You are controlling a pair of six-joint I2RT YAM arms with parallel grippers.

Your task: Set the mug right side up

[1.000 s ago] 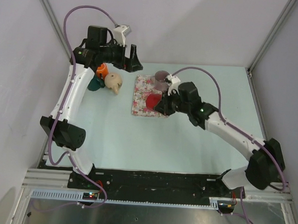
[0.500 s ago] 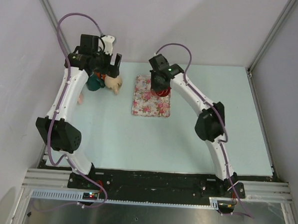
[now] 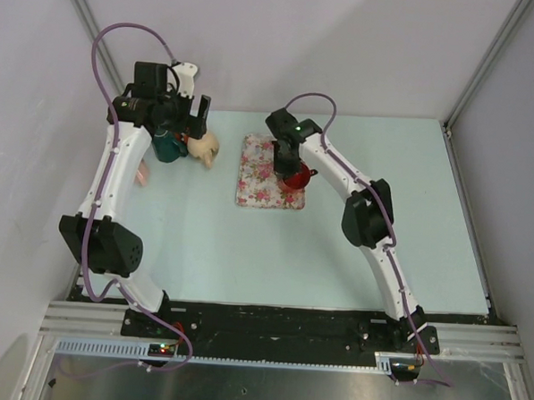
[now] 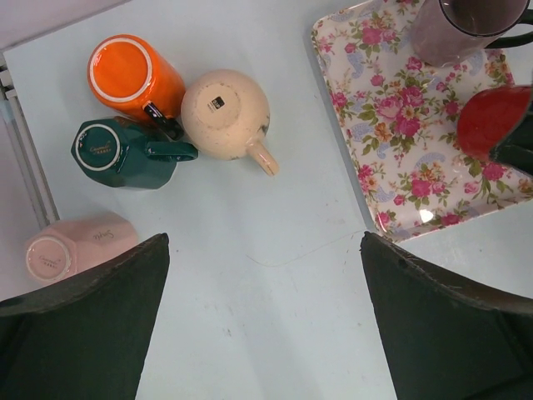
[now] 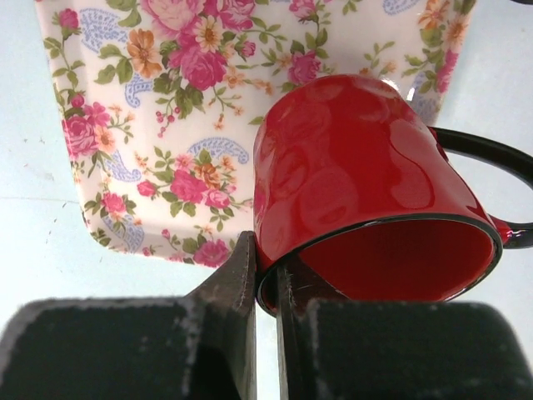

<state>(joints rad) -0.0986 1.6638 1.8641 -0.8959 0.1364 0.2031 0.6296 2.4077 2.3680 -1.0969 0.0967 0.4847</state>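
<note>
The mug's handle sticks out from the mug's near side, below my left gripper. My left gripper will next turn and lower its open fingers around the cream mug's handle (image 3: 208,163) (image 4: 264,158).
A red mug (image 5: 366,200) with a black handle is held by its rim in my right gripper (image 5: 265,271), one finger inside, one outside. It is tilted, mouth toward the camera, above the floral tray (image 5: 158,125). In the top view the red mug (image 3: 296,176) hangs over the tray's right side (image 3: 254,181). My left gripper (image 4: 265,317) is open and empty, high above the table. Below it stand upside-down mugs: orange (image 4: 133,75), dark green (image 4: 117,150), pink (image 4: 71,250) and a cream one (image 4: 226,112).
A purple mug (image 4: 462,29) stands upright at the tray's far end. The upside-down mugs cluster at the table's far left (image 3: 176,146). Grey walls and metal posts enclose the table at the back and sides.
My right arm has moved down and toward the far left with the red mug over the tray; a second ago it was stretched higher from the right. The left arm swung left, above the mug cluster.
</note>
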